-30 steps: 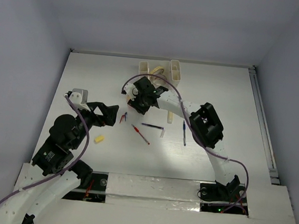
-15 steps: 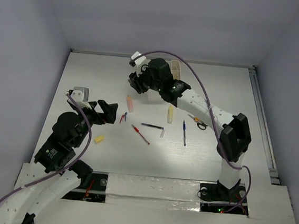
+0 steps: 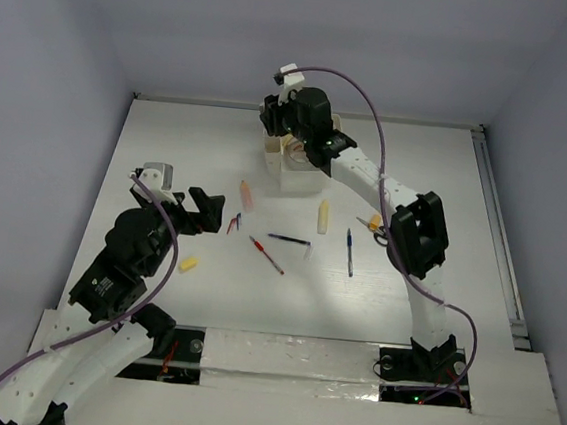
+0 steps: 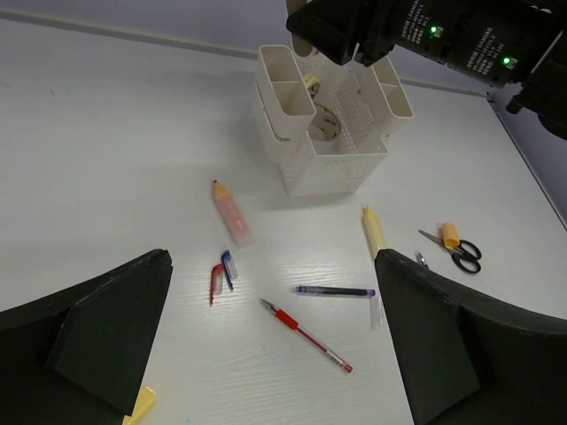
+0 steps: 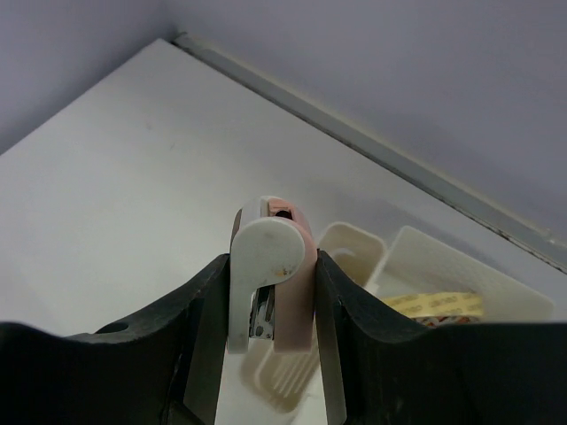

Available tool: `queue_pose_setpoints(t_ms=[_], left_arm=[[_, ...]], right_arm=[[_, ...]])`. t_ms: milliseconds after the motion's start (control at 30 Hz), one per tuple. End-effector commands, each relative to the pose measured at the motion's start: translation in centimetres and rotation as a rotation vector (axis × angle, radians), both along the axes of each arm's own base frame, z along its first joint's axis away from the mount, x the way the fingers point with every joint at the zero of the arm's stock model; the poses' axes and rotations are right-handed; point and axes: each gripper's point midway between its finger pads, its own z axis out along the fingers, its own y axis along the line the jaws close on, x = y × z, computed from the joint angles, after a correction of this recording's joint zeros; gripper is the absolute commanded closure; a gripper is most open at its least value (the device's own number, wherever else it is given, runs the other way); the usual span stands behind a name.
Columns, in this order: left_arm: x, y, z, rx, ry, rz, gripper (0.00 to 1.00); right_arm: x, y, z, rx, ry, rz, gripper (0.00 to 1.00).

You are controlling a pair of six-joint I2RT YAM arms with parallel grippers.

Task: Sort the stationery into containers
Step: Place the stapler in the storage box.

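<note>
The white organizer's far narrow section (image 5: 351,254) lies below my right gripper and to its right in the right wrist view, so next I shift that way, lower and release.
My right gripper (image 3: 291,115) is shut on a small white and pink item (image 5: 270,266) and holds it above the left narrow compartments of the white organizer (image 3: 301,179), which also shows in the right wrist view (image 5: 350,252). Tape rolls (image 4: 323,128) lie in its middle compartment. My left gripper (image 3: 213,211) is open and empty, high over the table's left middle. Between its fingers in the left wrist view lie a red pen (image 4: 306,336), a dark pen (image 4: 335,290) and red and blue caps (image 4: 221,274). A pink stick (image 3: 247,196) and a yellow stick (image 3: 323,215) lie in front of the organizer.
A blue pen (image 3: 349,253) and small scissors (image 3: 375,226) lie right of centre. A small yellow piece (image 3: 189,263) lies near my left arm. The back wall stands just behind the organizer.
My right arm has swung from the middle of the table back and up to over the organizer, with the white and pink item in it. The left arm has hardly moved.
</note>
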Motion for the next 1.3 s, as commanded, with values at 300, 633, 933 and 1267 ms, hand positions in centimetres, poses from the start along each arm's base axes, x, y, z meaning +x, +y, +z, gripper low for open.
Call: queue_pose_setpoints(t_ms=[300, 633, 933, 1267], left_arm=[[0.9, -0.1, 0.1, 0.008, -0.008, 0.017, 0.01], [1.0, 0.1, 0.1, 0.012, -0.006, 0.026, 0.01], [1.2, 0.3, -0.1, 0.015, -0.001, 0.035, 0.01], [1.2, 0.2, 0.0, 0.014, -0.005, 0.030, 0.01]], right_arm=[[5.1, -0.7, 3.9, 0.155, -0.129, 0.038, 0.68], [5.7, 1.0, 2.3, 0.216, -0.108, 0.121, 0.69], [6.6, 0.2, 0.9, 0.245, -0.079, 0.133, 0.69], [7.1, -0.7, -0.7, 0.303, -0.020, 0.148, 0.68]])
